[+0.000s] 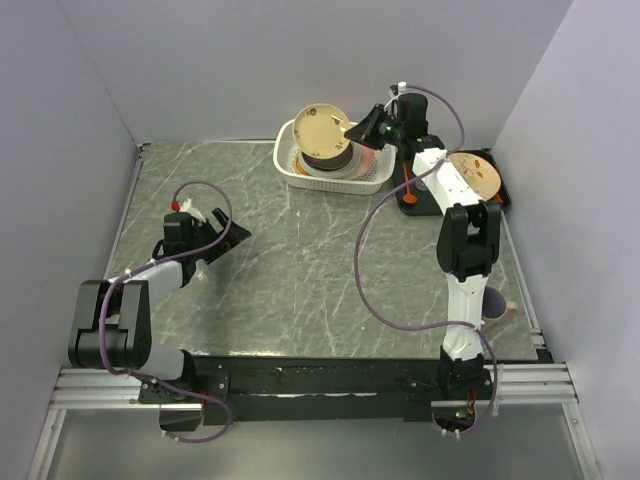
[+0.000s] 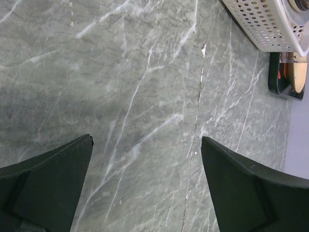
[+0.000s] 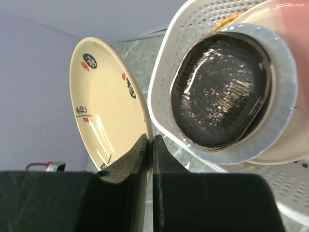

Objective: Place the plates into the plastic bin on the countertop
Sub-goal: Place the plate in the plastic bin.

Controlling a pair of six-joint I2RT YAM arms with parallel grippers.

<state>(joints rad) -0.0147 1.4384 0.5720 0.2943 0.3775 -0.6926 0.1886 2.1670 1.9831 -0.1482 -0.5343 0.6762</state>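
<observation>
I will first lower my right gripper over the white plastic bin to get the tan plate down onto the black plate.
My right gripper is shut on the rim of a tan plate with a brown rim and small dark and red marks. It holds the plate tilted over the white plastic bin. Inside the bin a black plate lies on a pale blue one, with a pink plate edge beside them. My left gripper hangs open over the bare countertop at the left, with nothing between its fingers.
A flat black tray sits right of the bin with a cream plate with red-orange marks on it. Pale walls close off the left, back and right sides. The right arm's cable loops over the middle of the countertop.
</observation>
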